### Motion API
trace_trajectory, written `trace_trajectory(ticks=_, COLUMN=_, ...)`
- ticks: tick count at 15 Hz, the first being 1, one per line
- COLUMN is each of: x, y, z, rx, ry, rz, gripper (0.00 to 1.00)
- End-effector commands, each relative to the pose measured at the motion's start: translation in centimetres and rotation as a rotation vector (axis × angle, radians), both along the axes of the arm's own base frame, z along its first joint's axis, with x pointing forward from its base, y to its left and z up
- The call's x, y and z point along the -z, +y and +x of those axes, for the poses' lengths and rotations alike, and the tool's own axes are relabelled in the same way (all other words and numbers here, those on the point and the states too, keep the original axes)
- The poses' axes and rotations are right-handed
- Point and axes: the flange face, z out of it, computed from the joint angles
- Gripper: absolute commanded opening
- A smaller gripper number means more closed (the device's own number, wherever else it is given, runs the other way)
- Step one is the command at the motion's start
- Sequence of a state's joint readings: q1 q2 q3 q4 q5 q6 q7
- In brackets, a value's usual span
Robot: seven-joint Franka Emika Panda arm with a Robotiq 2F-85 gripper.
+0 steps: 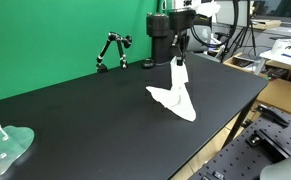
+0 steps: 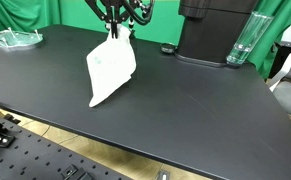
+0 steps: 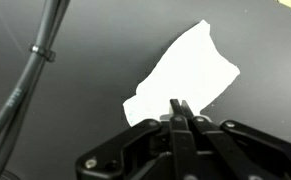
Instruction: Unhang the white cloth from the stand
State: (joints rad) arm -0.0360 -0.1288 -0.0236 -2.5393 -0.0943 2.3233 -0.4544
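Note:
My gripper moves toward the black stand next, over the bare tabletop before it, and releases the cloth, since the cloth's lower end rests on the table.
The white cloth (image 1: 176,92) hangs from my gripper (image 1: 180,58), with its lower end resting on the black table (image 1: 95,110). In an exterior view the cloth (image 2: 110,68) dangles below the gripper (image 2: 114,32) and its tip touches the table. In the wrist view the fingers (image 3: 178,108) are pressed together on the cloth's top edge, and the cloth (image 3: 185,72) spreads out below. A small black jointed stand (image 1: 111,50) stands at the back of the table, apart from the cloth and with nothing hanging on it.
A clear plastic container (image 1: 5,148) sits at a table corner and also shows in an exterior view (image 2: 15,39). A black machine (image 2: 215,30) and a clear glass (image 2: 241,42) stand at the table's back. Cables (image 3: 30,70) run through the wrist view.

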Motion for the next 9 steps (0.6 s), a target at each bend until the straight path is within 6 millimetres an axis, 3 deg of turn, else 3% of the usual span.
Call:
trace_trajectory(ticks=1, x=0.7, y=0.3, z=2.6, rx=0.007, ry=-0.069, rz=0.013, gripper=0.00)
trace_trajectory(ticks=6, x=1.5, y=1.5, z=5.9, rx=-0.017, ry=-0.185, rz=0.046, gripper=0.00)
trace_trajectory(ticks=7, x=1.7, y=1.7, z=6.3, rx=-0.022, ry=-0.185, rz=0.049, gripper=0.27)
trace_trajectory(ticks=8, x=1.9, y=2.0, z=6.5, rx=-0.029, ry=-0.184, rz=0.057, gripper=0.27)
trace_trajectory(ticks=9, x=2.0, y=2.3, z=6.6, rx=-0.034, ry=-0.182, rz=0.064, gripper=0.34)
